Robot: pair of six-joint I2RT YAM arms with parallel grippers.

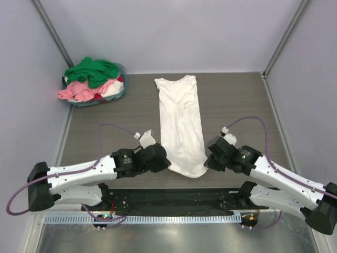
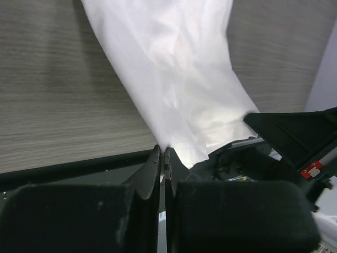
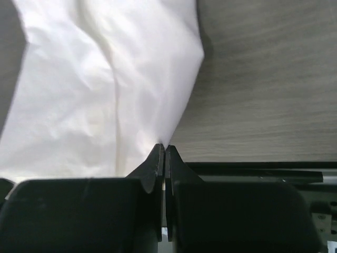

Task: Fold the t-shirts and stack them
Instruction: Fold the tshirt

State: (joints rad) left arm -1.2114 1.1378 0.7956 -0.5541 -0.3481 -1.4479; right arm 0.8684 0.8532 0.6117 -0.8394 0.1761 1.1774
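Observation:
The t-shirt still lies at full length, so my right gripper should bring its pinched corner outward onto the t-shirt's far half point(image 1: 194, 110) and let go there.
A white t-shirt point(image 1: 181, 121), folded into a long narrow strip, lies lengthwise down the middle of the table. My left gripper point(image 1: 167, 164) is shut on its near left corner; the left wrist view shows the cloth point(image 2: 179, 84) pinched between the fingertips point(image 2: 164, 150). My right gripper point(image 1: 206, 161) is shut on its near right corner, with the shirt's edge point(image 3: 105, 79) pinched at the fingertips point(image 3: 164, 146). The near hem sags between the two grippers. Green, pink and red shirts point(image 1: 92, 79) are heaped in the basket at the far left.
A shallow blue-grey round basket point(image 1: 122, 90) stands in the far left corner against the wall. The table's dark front rail point(image 1: 168, 197) runs under both grippers. Grey walls enclose the table on three sides.

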